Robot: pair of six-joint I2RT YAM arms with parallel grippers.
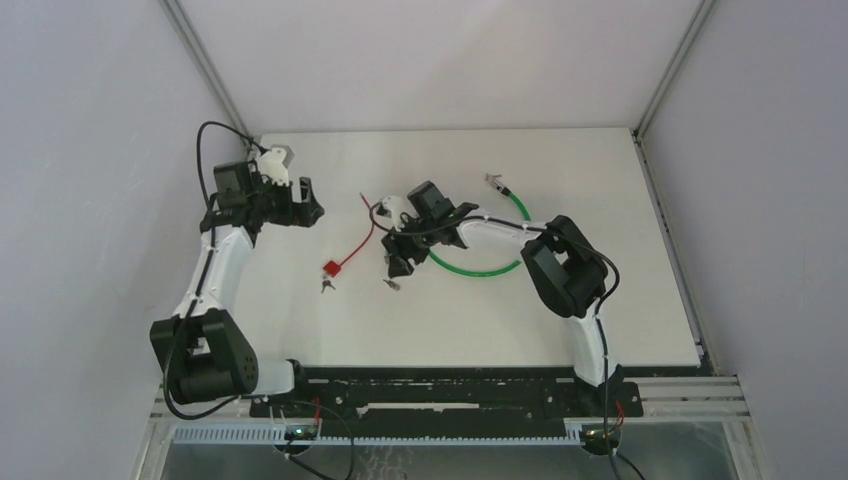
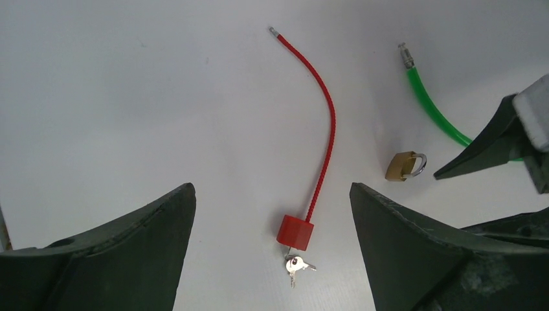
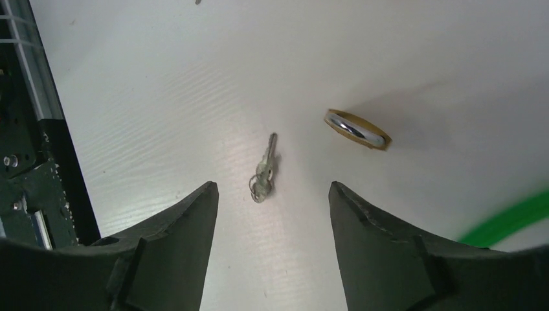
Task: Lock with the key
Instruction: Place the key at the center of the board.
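I will next move my open left gripper down, back and to the right in the top view, with its fingers on both sides of the red lock body (image 1: 332, 268) (image 2: 295, 232), because the far end of the lock's cable is loose.
A small brass padlock (image 3: 357, 128) (image 2: 404, 166) lies on the white table, its silver shackle showing. A loose silver key (image 3: 265, 172) (image 1: 391, 284) on a ring lies just in front of it. My right gripper (image 3: 272, 188) (image 1: 398, 260) hovers over them, open and empty, with the key just beyond the gap between its fingertips. A red cable lock (image 2: 295, 232) (image 1: 330, 267) with its own keys (image 2: 296, 264) hanging from it lies further left. Its red cable (image 2: 327, 116) is loose at the far end. My left gripper (image 2: 272, 188) (image 1: 305, 203) is wide open and empty above the red lock.
A green cable (image 1: 480, 265) (image 2: 434, 107) (image 3: 511, 217) curves over the table to the right of the padlock and ends in a metal tip. Both fingers of my right gripper (image 2: 492, 146) show at the right edge of the left wrist view. White walls enclose the table (image 1: 600, 320).
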